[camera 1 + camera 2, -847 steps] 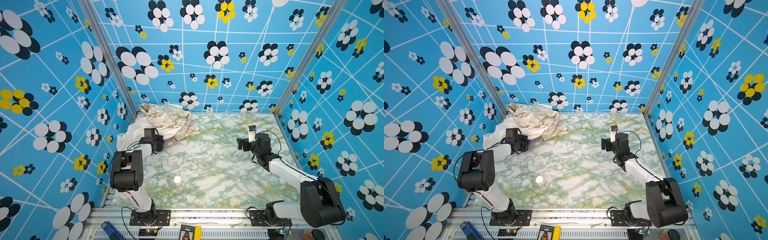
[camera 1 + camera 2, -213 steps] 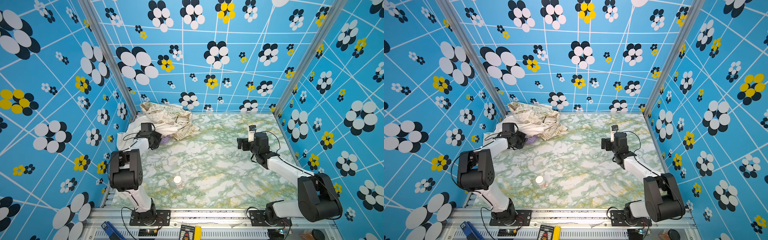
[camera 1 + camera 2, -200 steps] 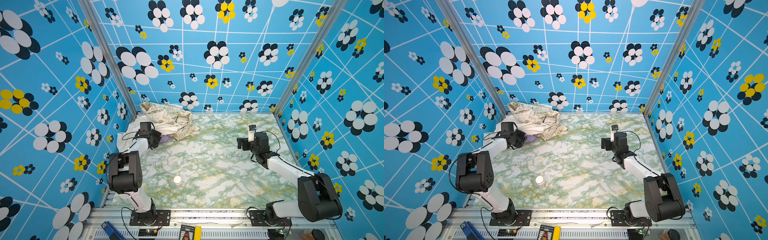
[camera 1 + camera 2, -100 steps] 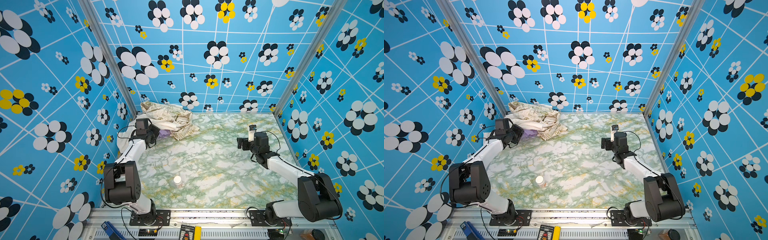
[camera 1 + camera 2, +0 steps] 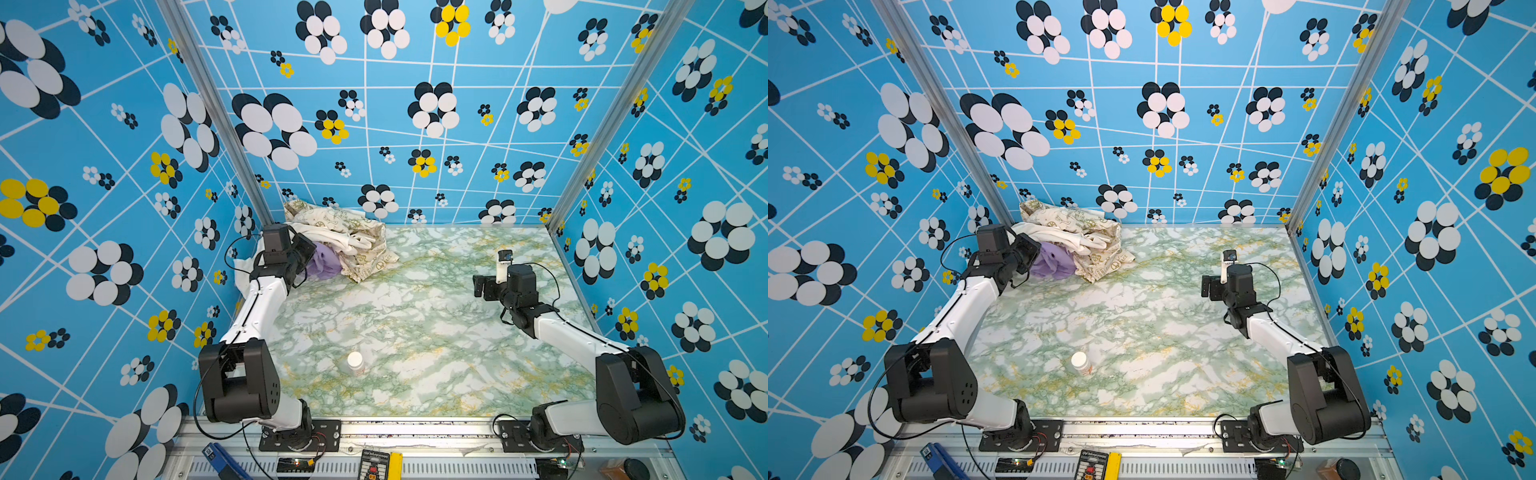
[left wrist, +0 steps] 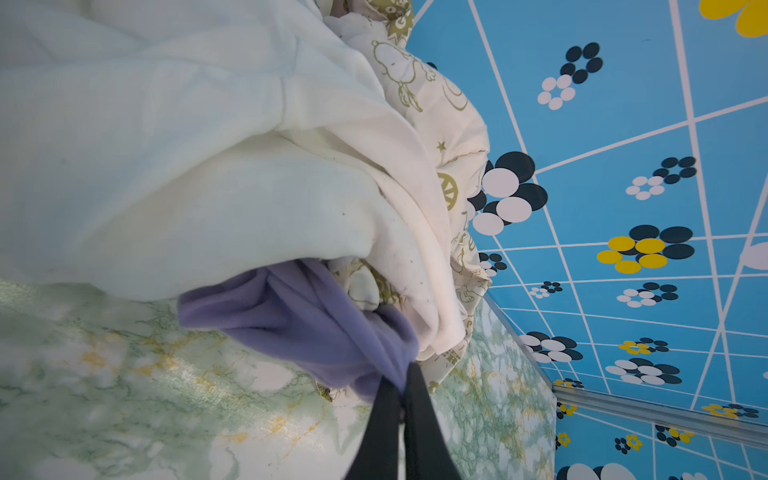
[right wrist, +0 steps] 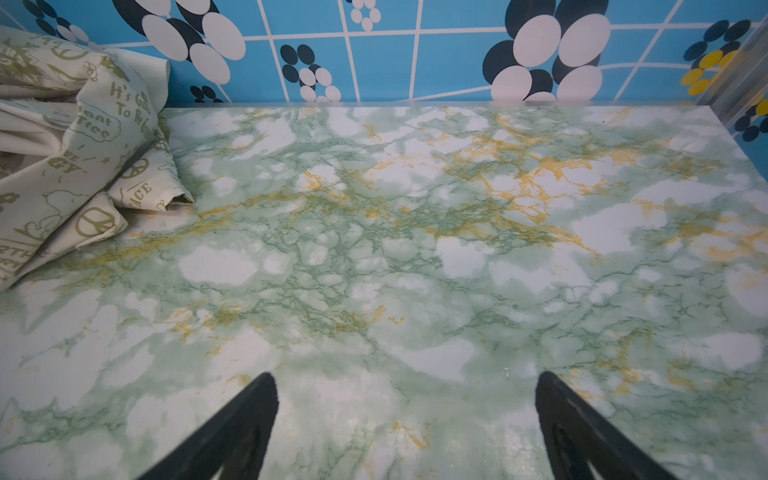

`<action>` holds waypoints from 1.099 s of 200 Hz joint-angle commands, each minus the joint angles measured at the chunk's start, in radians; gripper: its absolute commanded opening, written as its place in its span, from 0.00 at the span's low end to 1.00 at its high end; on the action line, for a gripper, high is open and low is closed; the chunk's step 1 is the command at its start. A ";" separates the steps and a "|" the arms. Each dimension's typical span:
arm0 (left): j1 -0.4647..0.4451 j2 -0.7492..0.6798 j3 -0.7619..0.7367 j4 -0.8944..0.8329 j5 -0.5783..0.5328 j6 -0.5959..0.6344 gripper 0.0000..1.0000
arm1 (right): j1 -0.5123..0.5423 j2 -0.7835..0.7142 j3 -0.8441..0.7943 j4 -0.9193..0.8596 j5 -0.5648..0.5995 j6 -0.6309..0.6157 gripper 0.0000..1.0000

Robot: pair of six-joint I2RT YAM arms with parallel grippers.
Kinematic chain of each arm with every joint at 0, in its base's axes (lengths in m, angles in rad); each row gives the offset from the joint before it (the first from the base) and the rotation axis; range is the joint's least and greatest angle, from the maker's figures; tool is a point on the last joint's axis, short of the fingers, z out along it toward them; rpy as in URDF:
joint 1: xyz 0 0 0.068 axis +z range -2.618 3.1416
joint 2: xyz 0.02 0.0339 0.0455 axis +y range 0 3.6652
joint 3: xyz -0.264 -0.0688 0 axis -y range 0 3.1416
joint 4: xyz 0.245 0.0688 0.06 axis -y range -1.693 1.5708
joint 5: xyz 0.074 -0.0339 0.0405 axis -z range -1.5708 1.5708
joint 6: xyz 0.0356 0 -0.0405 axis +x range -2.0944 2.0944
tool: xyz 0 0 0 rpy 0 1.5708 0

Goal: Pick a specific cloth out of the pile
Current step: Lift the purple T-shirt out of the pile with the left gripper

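The left gripper lifts the lilac cloth [image 5: 324,260] across to the bare tabletop [image 5: 409,269] beside the pile's cream edge next to release it, since white fabric covers the cloth's folds.
The lilac cloth [image 5: 324,260] [image 5: 1053,260] sticks out from under the pile [image 5: 341,224] [image 5: 1077,226] of white and cream peace-sign fabrics in the back left corner. My left gripper [image 5: 306,254] [image 5: 1035,254] is at the pile's left side. In the left wrist view the left gripper [image 6: 402,383] is shut on a bunched fold of the cloth [image 6: 307,328], which stretches from under the white fabric [image 6: 199,174]. My right gripper [image 5: 482,286] [image 5: 1208,286] [image 7: 405,384] hovers open over bare table at the right, holding nothing.
A small white bottle [image 5: 355,362] [image 5: 1080,362] stands on the green marble table [image 5: 415,316] toward the front middle. Patterned blue walls close in the left, back and right. The pile's cream edge [image 7: 83,174] lies far to the right gripper's left.
My left gripper has risen and moved back toward the left wall with the cloth pinched in it, and more lilac now shows from under the pile. The right arm has stayed put.
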 commanded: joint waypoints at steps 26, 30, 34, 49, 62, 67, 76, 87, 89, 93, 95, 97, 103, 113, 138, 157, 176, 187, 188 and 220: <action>-0.003 -0.081 0.077 0.044 0.026 0.041 0.00 | 0.006 -0.047 -0.016 -0.007 0.020 0.008 0.99; -0.004 -0.085 0.081 0.043 0.026 0.043 0.00 | 0.006 -0.049 -0.018 -0.008 0.020 0.007 0.99; -0.004 -0.087 0.084 0.043 0.026 0.046 0.00 | 0.006 -0.050 -0.020 -0.008 0.020 0.006 0.99; -0.005 -0.092 0.099 0.038 0.029 0.054 0.00 | 0.006 -0.056 -0.024 -0.005 0.020 0.006 0.99; -0.006 -0.096 0.114 0.034 0.033 0.061 0.00 | 0.006 -0.061 -0.029 -0.004 0.019 0.004 0.99; -0.007 -0.098 0.120 0.031 0.034 0.065 0.00 | 0.006 -0.063 -0.032 -0.004 0.020 0.003 0.99; -0.011 -0.101 0.131 0.026 0.035 0.072 0.00 | 0.006 -0.065 -0.036 -0.001 0.020 0.004 0.99; -0.014 -0.106 0.143 0.021 0.030 0.083 0.00 | 0.006 -0.069 -0.040 0.000 0.020 0.002 0.99; -0.015 -0.108 0.146 0.020 0.029 0.086 0.00 | 0.006 -0.069 -0.040 0.000 0.019 0.002 0.99; -0.017 -0.109 0.150 0.018 0.026 0.089 0.00 | 0.006 -0.070 -0.043 0.000 0.020 0.002 0.99; -0.016 -0.110 0.152 0.017 0.025 0.091 0.00 | 0.006 -0.070 -0.043 0.000 0.020 0.003 0.99; -0.017 -0.111 0.154 0.016 0.024 0.093 0.00 | 0.006 -0.070 -0.043 0.000 0.020 0.002 0.99; -0.018 -0.112 0.160 0.014 0.021 0.097 0.00 | 0.006 -0.071 -0.045 0.002 0.020 0.000 0.99; -0.022 -0.116 0.166 0.012 0.018 0.103 0.00 | 0.006 -0.072 -0.045 0.003 0.019 0.000 0.99; -0.025 -0.118 0.186 0.007 0.020 0.113 0.00 | 0.006 -0.075 -0.049 0.005 0.020 0.000 0.99; -0.036 -0.122 0.205 0.002 0.019 0.132 0.00 | 0.006 -0.076 -0.050 0.004 0.021 -0.002 0.99; -0.056 -0.124 0.230 -0.011 0.003 0.168 0.00 | 0.007 -0.076 -0.052 0.005 0.020 -0.004 0.99; -0.068 -0.122 0.249 -0.022 -0.004 0.187 0.00 | 0.006 -0.075 -0.052 0.004 0.019 -0.006 0.99; -0.069 -0.120 0.249 -0.024 -0.005 0.190 0.00 | 0.006 -0.074 -0.051 0.005 0.019 -0.006 0.99; -0.120 -0.102 0.298 -0.062 -0.015 0.251 0.00 | 0.006 -0.066 -0.046 0.006 0.015 -0.007 0.99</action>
